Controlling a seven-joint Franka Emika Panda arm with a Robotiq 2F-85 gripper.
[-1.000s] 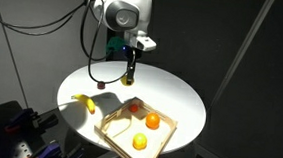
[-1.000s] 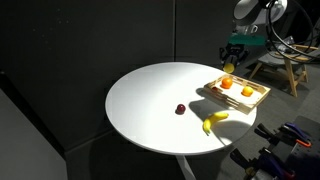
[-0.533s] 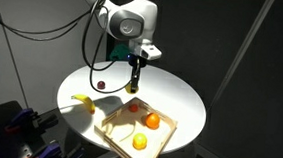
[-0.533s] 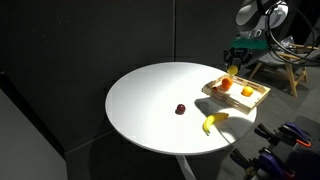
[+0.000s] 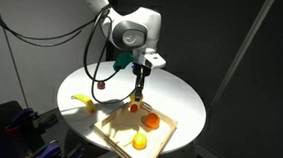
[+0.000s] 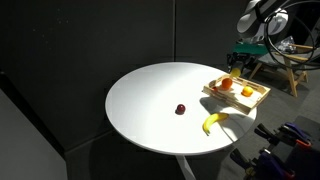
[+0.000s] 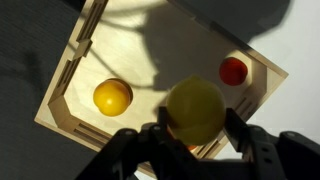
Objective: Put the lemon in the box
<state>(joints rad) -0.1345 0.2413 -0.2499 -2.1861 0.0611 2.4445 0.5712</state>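
Observation:
The robot's gripper will next lower slightly toward the bare bottom of the box, between the deeper yellow and red fruits, and release the lemon (image 7: 195, 110), since it already hangs inside the box's rim.
My gripper (image 7: 197, 122) is shut on the lemon (image 7: 195, 110), a pale yellow round fruit that fills the gap between the two dark fingers. It hangs over the box (image 7: 75, 75), a shallow light-wood tray. Inside the box lie a deeper yellow fruit (image 7: 112, 97) and a small red fruit (image 7: 233, 71). In both exterior views the gripper (image 5: 138, 87) (image 6: 238, 70) hovers just above the box's edge (image 5: 116, 129) (image 6: 236, 101). An orange fruit (image 5: 151, 119) also lies in the box.
A banana (image 5: 81, 100) (image 6: 214, 121) lies on the round white table (image 5: 176, 91) beside the box. A small dark red fruit (image 5: 98, 84) (image 6: 180, 109) sits nearer the table's middle. The box lies close to the table's edge.
The arm has carried the lemon from over the bare table toward the box and lowered it. Everything else has stayed put.

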